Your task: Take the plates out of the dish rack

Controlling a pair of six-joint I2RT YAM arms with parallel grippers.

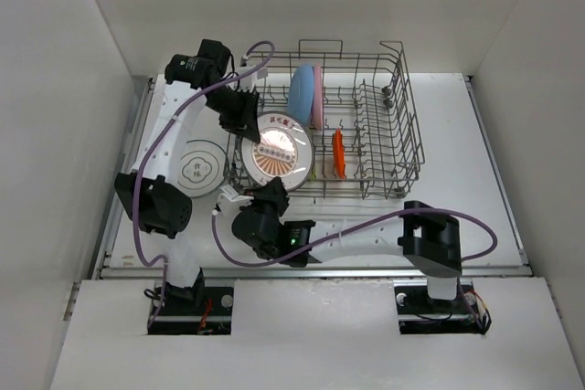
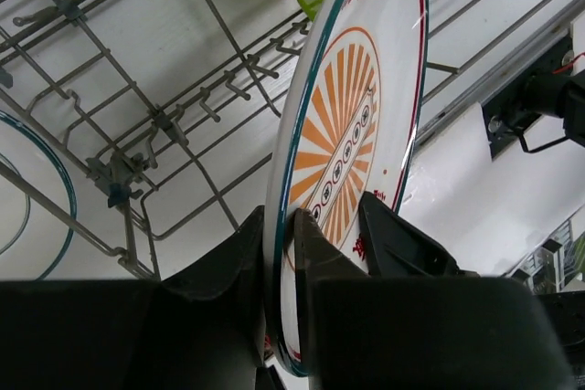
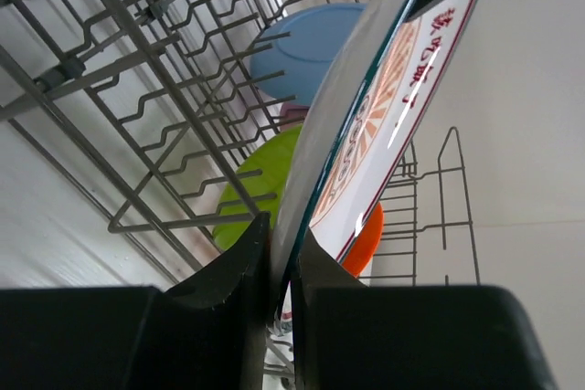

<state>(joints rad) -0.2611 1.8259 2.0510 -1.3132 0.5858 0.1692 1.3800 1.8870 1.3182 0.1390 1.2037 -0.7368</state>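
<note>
The robot should use its left gripper to carry the sunburst plate to the left in the top view and down onto the flat white plate (image 1: 200, 169), because the flat plate is outside the rack (image 1: 403, 125).
A white plate with an orange sunburst (image 1: 281, 146) is tilted face-up over the left end of the grey wire dish rack (image 1: 403, 125). My left gripper (image 1: 245, 118) is shut on its far rim, and my right gripper (image 1: 271, 191) is shut on its near rim. In the left wrist view the jaws (image 2: 285, 248) pinch the plate's edge (image 2: 352, 125). In the right wrist view the jaws (image 3: 281, 253) pinch the same plate (image 3: 393, 89). A light blue plate (image 1: 300, 93), a pink plate (image 1: 317, 98) and an orange plate (image 1: 338, 152) stand in the rack. A lime green plate (image 3: 260, 194) shows behind the held plate.
A white plate with a dark-patterned rim (image 1: 199, 168) lies flat on the table left of the rack, under the left arm. The rack's tines (image 2: 164, 121) and raised handle loops (image 1: 320, 45) stand around the held plate. White walls enclose the table on three sides.
</note>
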